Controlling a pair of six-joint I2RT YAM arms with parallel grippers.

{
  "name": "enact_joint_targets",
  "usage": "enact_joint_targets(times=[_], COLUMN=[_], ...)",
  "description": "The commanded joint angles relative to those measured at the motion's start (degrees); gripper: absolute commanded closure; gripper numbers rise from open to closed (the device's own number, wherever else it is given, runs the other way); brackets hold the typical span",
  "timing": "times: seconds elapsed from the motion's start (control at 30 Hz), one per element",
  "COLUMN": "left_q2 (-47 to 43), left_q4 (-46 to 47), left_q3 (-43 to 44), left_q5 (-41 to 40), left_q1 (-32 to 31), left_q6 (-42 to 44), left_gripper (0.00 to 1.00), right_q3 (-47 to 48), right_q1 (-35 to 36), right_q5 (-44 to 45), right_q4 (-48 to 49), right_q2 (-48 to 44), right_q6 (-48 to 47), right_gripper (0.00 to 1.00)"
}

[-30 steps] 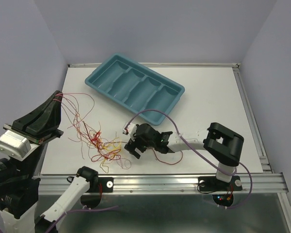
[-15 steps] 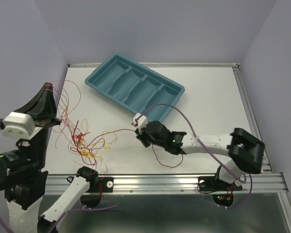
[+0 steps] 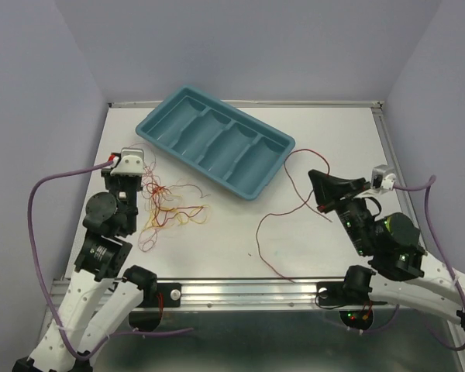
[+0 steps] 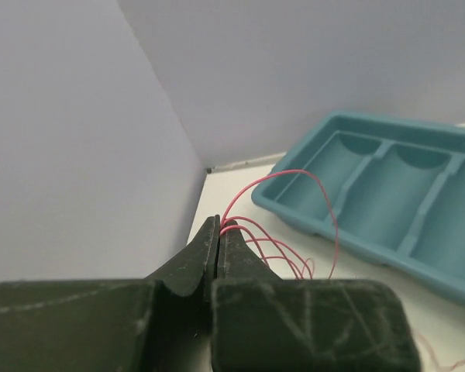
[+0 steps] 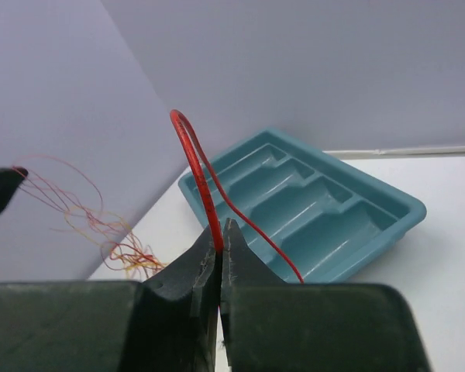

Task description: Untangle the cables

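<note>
My left gripper goes down and to the right in the top view over the loose tangle [image 3: 163,208] next. It releases the red pieces of cable, since one red cable is already apart.
The cables [image 3: 167,211] lie as a loose tangle of thin red, yellow and orange wires on the left of the white table. Several red strands [image 4: 283,232] rise from it into my left gripper [image 3: 135,172], which is shut on them beside the tray's left end. In the left wrist view the left gripper [image 4: 219,225] pinches those strands at its tips. My right gripper [image 3: 316,180] is raised at the right and shut on one red cable [image 3: 275,213], which trails down across the table. The right wrist view shows the right gripper [image 5: 221,232] holding that looped red cable [image 5: 194,163].
A teal tray [image 3: 288,144] with several compartments lies diagonally at the back middle, also seen as the tray [image 4: 294,213] and the tray [image 5: 407,209] in the wrist views. Purple walls close the left, back and right. A metal rail [image 3: 256,293] runs along the near edge.
The right gripper closed on a red cable and swung from the table's middle up to the right, drawing that cable out. The left arm came in from the left edge over the table with its strands.
</note>
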Motion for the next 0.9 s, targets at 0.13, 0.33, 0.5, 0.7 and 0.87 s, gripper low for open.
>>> enact_joint_targets(times=[0.13,0.33,0.5,0.7,0.87], left_q2=[-4.1,-6.4,-5.8,-9.7,-6.7], left_q4=[2.5,-10.0,-21.5,-22.6,-25.1], left_q3=[-8.0,-9.2,-8.7,-7.5,-4.0], left_q5=[4.9,15.0,30.3,32.5,40.8], left_q1=[0.3,0.3,0.3,0.3,0.3], left_q6=[1.6,3.1,8.3,11.4,13.1], left_gripper=[1.00,1.00,0.59,0.14,0.10], right_q3=[0.9,9.1,20.4,39.4,54.1], right_q1=[0.0,0.0,0.0,0.0,0.0], right_q5=[2.9,3.7,3.0,2.6,4.3], right_q4=[-5.9,-6.5,-6.8,-6.8,-6.2], right_q2=[0.1,8.8,16.8,27.6,35.7], right_q6=[1.1,-0.6,-3.8,-7.8,-12.8], right_gripper=[0.99,0.99,0.99,0.99,0.99])
